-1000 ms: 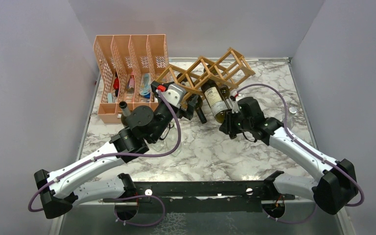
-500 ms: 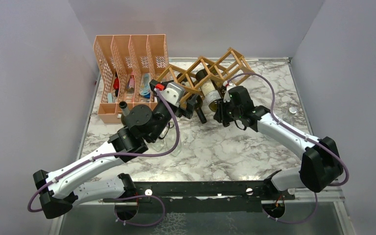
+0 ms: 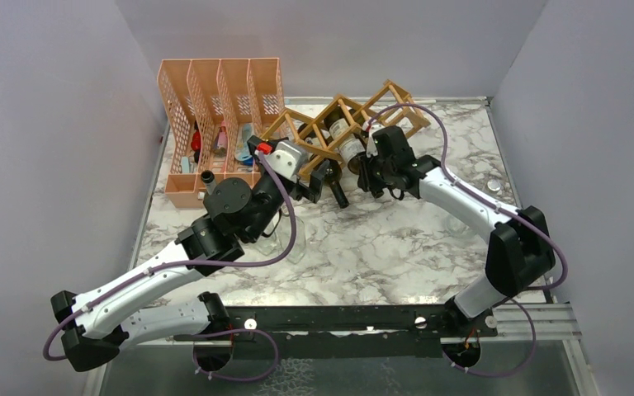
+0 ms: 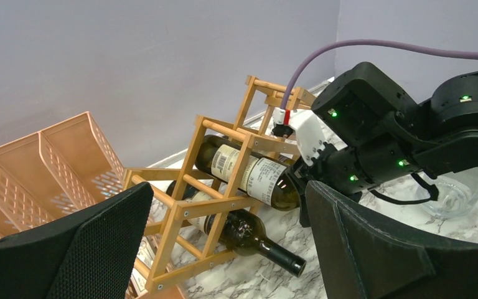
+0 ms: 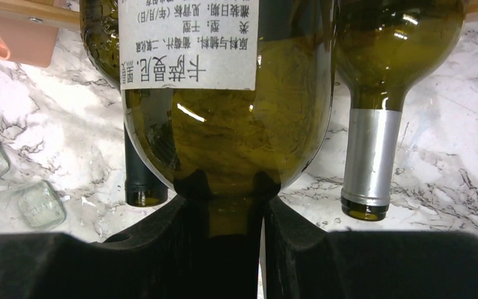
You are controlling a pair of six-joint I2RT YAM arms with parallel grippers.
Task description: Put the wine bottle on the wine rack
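My right gripper pushes outward next, slides the wine bottle deeper and releases its neck, since the rack's upper cell (image 3: 341, 126) lies outward of the gripper.
The wine bottle (image 3: 348, 147) is green glass with a white label and lies tilted in an upper cell of the wooden wine rack (image 3: 343, 115). Its neck end points toward me. My right gripper (image 3: 369, 169) is shut on that neck, just below the shoulder. In the right wrist view the wine bottle (image 5: 224, 124) fills the frame above the right gripper (image 5: 227, 187). My left gripper (image 3: 318, 177) stands open just left of the rack's front, holding nothing. In the left wrist view the wine bottle (image 4: 249, 174) crosses the wine rack (image 4: 215, 208) beyond the left gripper (image 4: 227, 193).
A dark bottle (image 4: 255, 240) with a black cap lies in a lower cell, its neck sticking out. A silver-capped bottle (image 5: 364, 156) lies beside the held one. An orange file organiser (image 3: 215, 124) stands at back left. Clear glass jars (image 5: 34, 202) sit on the marble.
My right arm has reached forward and to the left, sliding the wine bottle deeper into the rack cell. The left arm has shifted only slightly, its gripper still open.
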